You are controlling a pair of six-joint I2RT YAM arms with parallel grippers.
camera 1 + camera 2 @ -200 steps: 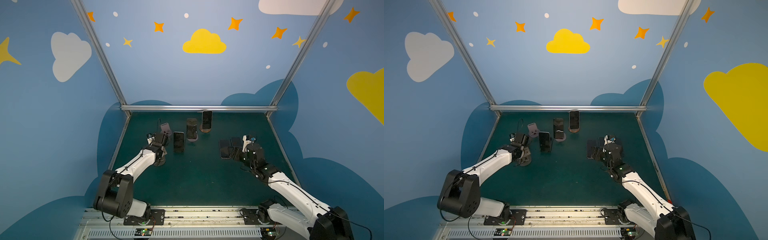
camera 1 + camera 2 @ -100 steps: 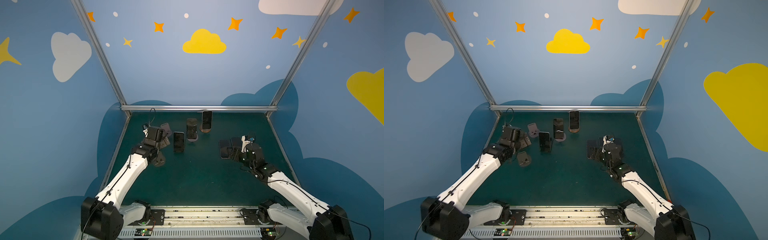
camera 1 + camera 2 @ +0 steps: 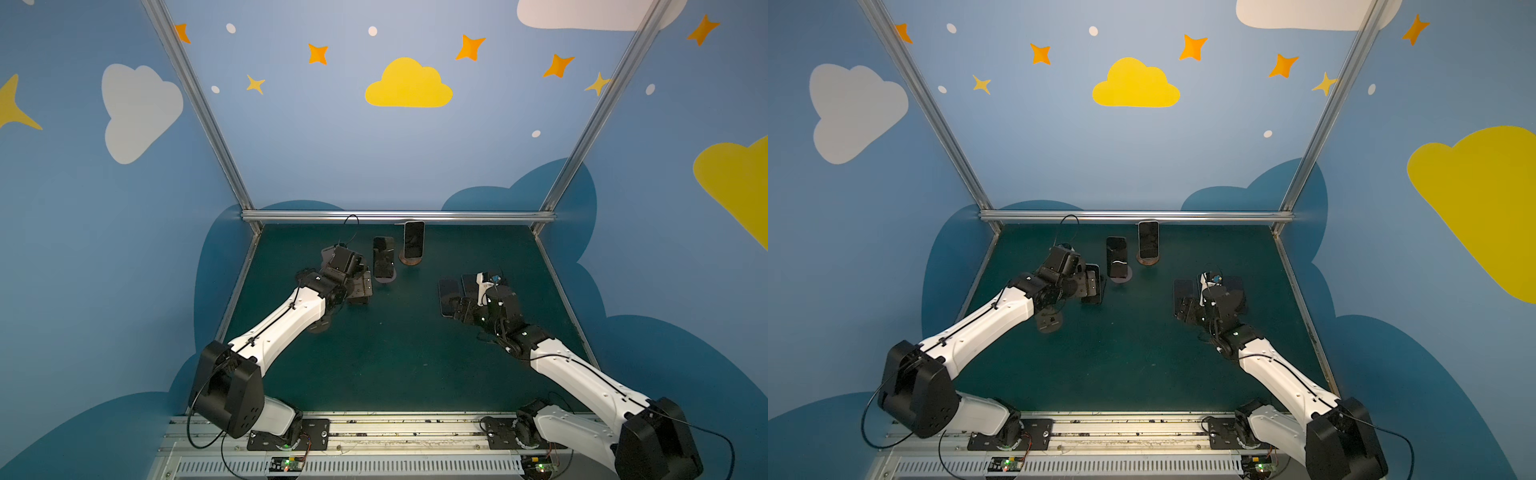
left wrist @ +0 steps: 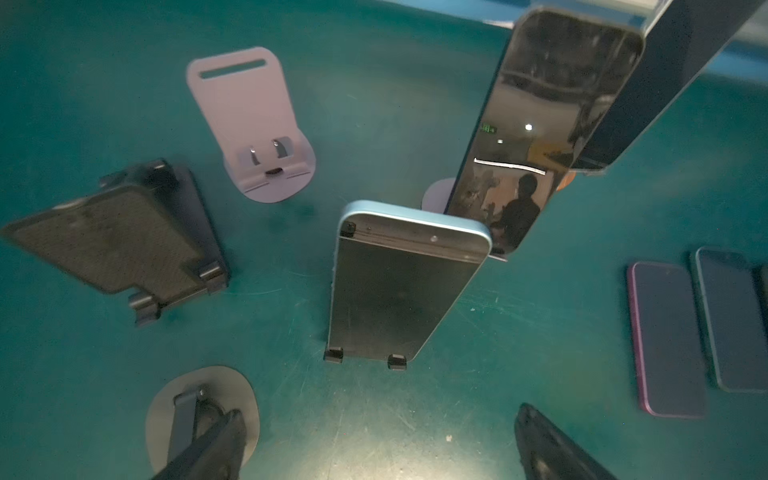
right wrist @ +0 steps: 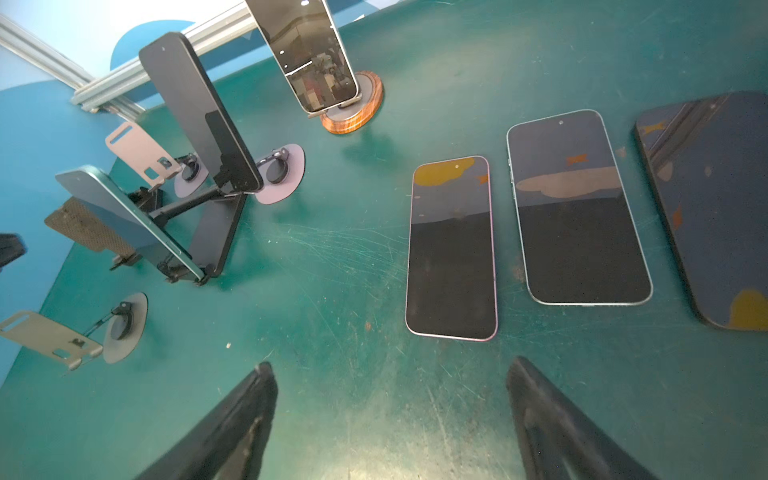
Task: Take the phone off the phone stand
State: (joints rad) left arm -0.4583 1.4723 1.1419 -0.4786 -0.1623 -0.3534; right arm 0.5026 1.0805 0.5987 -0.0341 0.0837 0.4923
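Observation:
My left gripper moves down and outward to the light-blue phone [image 4: 403, 286] leaning there next, bringing the open fingers around its upper half [image 4: 409, 248], above the clips.
A light-blue phone [image 4: 403, 286] leans on a low black phone stand [image 4: 334, 355], held by two small clips at its lower edge. My left gripper [image 4: 378, 430] hovers just above and in front of it, open wide, with nothing between its fingers [image 4: 220, 436]. In a top view the same phone [image 3: 1094, 286] sits right under the left gripper [image 3: 1086, 282]. My right gripper [image 5: 390, 386] is open over bare mat, just short of a purple-edged phone [image 5: 452, 249] lying flat.
A dark phone [image 3: 383, 257] and a phone on a round wooden base [image 3: 414, 241] stand further back. Empty stands: lilac [image 4: 249, 124], black padded [image 4: 120, 241], grey disc-based [image 4: 203, 415]. Two more flat phones [image 5: 577, 208] [image 5: 715, 199] lie beside the purple-edged one.
My left gripper left the grey disc stand, opened wide and swung right and back to the light-blue phone. The right gripper's jaws widened a little; that arm barely moved.

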